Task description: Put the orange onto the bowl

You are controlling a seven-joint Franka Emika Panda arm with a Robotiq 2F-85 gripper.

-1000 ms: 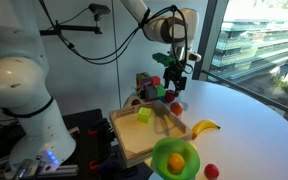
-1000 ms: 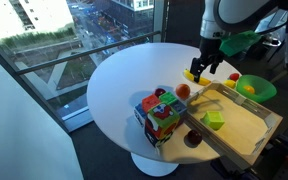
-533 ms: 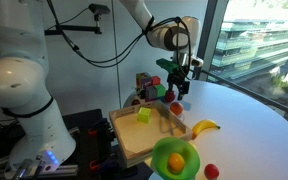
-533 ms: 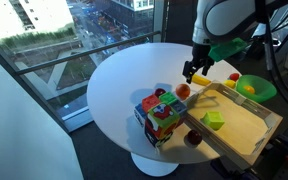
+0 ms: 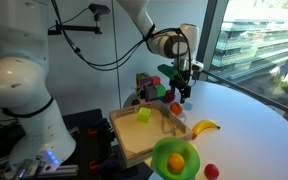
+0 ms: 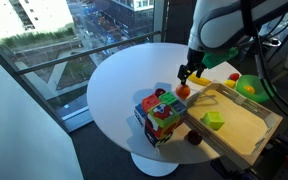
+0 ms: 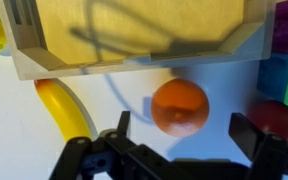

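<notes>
The gripper moves down around the fruit's sides and closes next, as the orange (image 5: pixel 176 107) (image 7: pixel 179 105) lies below it, between its open fingers.
The orange (image 7: pixel 179 105) lies on the white table just outside the wooden tray's wall. It also shows in both exterior views (image 5: pixel 176 107) (image 6: pixel 183 91). My gripper (image 7: pixel 184 138) is open and empty. It hovers just above the orange, with a finger (image 7: pixel 121 125) on each side and no contact. It shows in both exterior views (image 5: pixel 182 88) (image 6: pixel 185 74). The green bowl (image 5: pixel 162 150) sits at the table's near edge with a paler yellow-orange fruit (image 5: pixel 176 160) in it. The bowl also shows in an exterior view (image 6: pixel 254 90).
A pale wooden tray (image 5: pixel 134 135) (image 6: pixel 239 130) (image 7: pixel 134 55) holds a green block (image 6: pixel 214 120). A banana (image 5: pixel 205 127) (image 7: pixel 64 105) lies beside the orange. A colourful cube (image 5: pixel 149 88) (image 6: pixel 159 112) stands close by. A small red fruit (image 5: pixel 211 171) lies near the bowl.
My gripper has moved down and across the table, and now hangs over the orange. Its jaws stay open.
</notes>
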